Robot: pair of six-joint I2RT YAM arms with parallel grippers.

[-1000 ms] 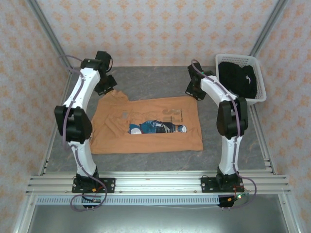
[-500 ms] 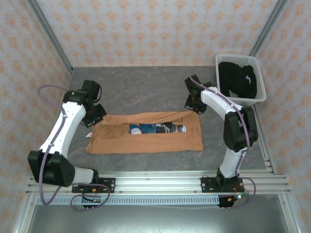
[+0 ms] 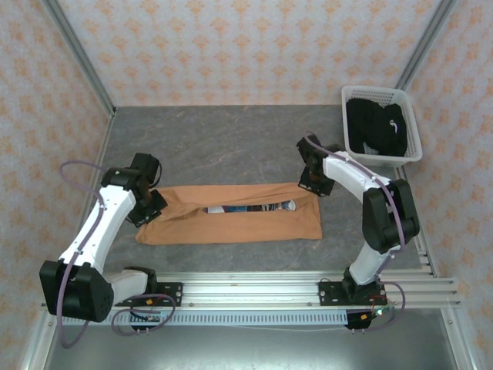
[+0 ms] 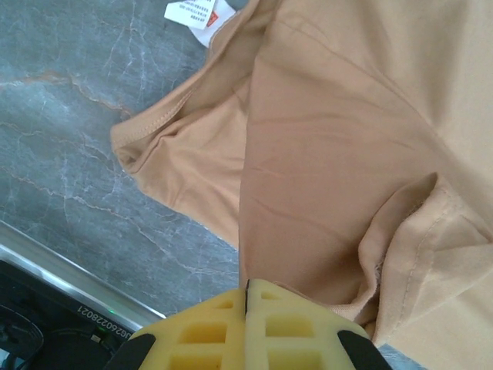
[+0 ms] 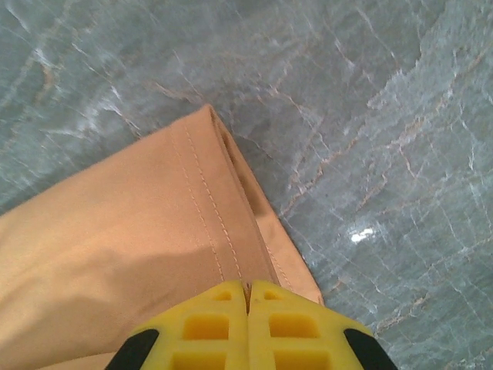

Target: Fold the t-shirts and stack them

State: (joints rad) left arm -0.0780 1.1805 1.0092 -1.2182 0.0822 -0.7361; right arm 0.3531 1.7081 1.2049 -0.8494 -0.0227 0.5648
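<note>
The near layer's end (image 3: 316, 212) lies behind and below my right gripper, so my right gripper should draw the hem back and down onto it, covering the showing print, and release.
The orange-tan t-shirt (image 3: 231, 225) lies across the middle of the table, its far half folded forward so only a thin strip of the blue-and-white print (image 3: 250, 207) shows. My left gripper (image 3: 151, 206) is shut on the shirt's left edge; in the left wrist view the cloth (image 4: 331, 154) runs straight into the closed yellow fingertips (image 4: 248, 290). My right gripper (image 3: 314, 187) is shut on the stitched hem (image 5: 212, 216) at the shirt's right corner, the hem pinched at the fingertips (image 5: 248, 290). The black t-shirt (image 3: 375, 127) with a white mark sits in the basket.
The white slotted basket (image 3: 416, 150) stands at the back right corner. A white care label (image 4: 199, 11) pokes out by the shirt's neck. Grey marble tabletop (image 3: 223, 139) lies open behind the shirt. An aluminium rail (image 3: 254, 289) runs along the near edge.
Both grippers have come toward the near edge with the shirt's far edge, folding it over the print. The left arm has swung low and out to the left.
</note>
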